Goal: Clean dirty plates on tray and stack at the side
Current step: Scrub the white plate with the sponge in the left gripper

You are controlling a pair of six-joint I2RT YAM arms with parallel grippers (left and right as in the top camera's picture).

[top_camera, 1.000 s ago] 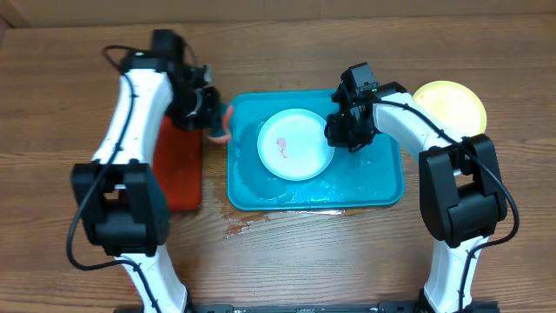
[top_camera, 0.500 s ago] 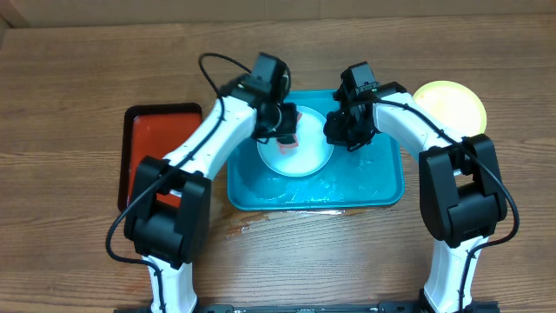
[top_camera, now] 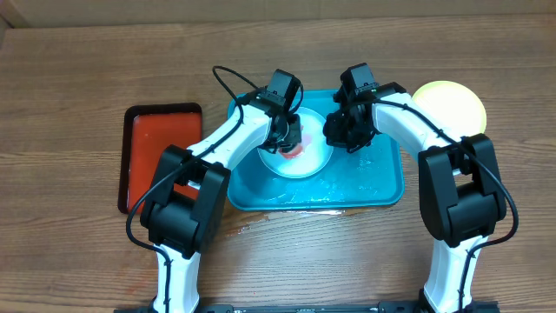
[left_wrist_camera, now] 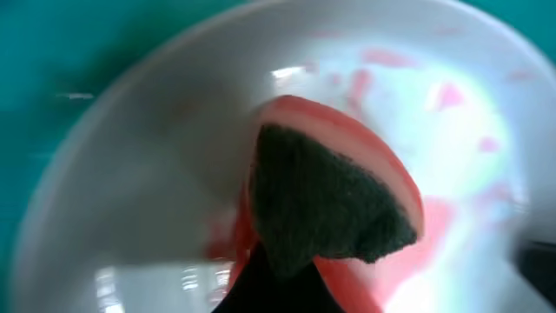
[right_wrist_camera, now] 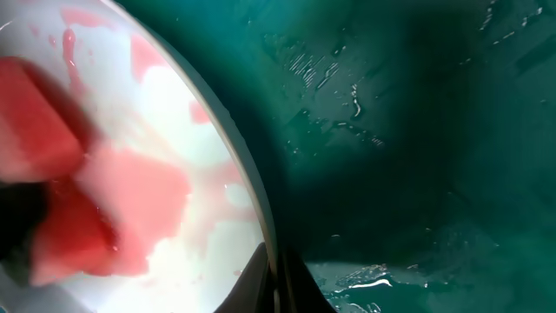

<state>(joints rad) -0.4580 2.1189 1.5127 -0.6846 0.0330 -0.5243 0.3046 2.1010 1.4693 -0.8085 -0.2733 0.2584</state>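
I should next lift my left gripper and carry it across and down to release the sponge onto the red tray (top_camera: 154, 142), because the tray lies to the gripper's left in the overhead view.
A white plate (top_camera: 300, 159) with red smears lies in the cyan tray (top_camera: 382, 187). My left gripper (top_camera: 289, 135) is shut on a red sponge with a dark scouring face (left_wrist_camera: 334, 196) and presses it on the plate (left_wrist_camera: 139, 174). My right gripper (top_camera: 340, 132) is shut on the plate's right rim (right_wrist_camera: 261, 217), one finger on each side. The sponge shows in the right wrist view (right_wrist_camera: 39, 130) at the left. A yellow-green plate (top_camera: 452, 104) lies on the table right of the tray.
A red, black-rimmed tray (top_camera: 143, 152) sits left of the cyan tray. Water films the cyan tray's floor (right_wrist_camera: 408, 174) and a small spill (top_camera: 243, 226) marks the wood at its front left corner.
My left arm swung right from over the red tray with the sponge and brought it down onto the plate. My right gripper has kept its hold on the rim.
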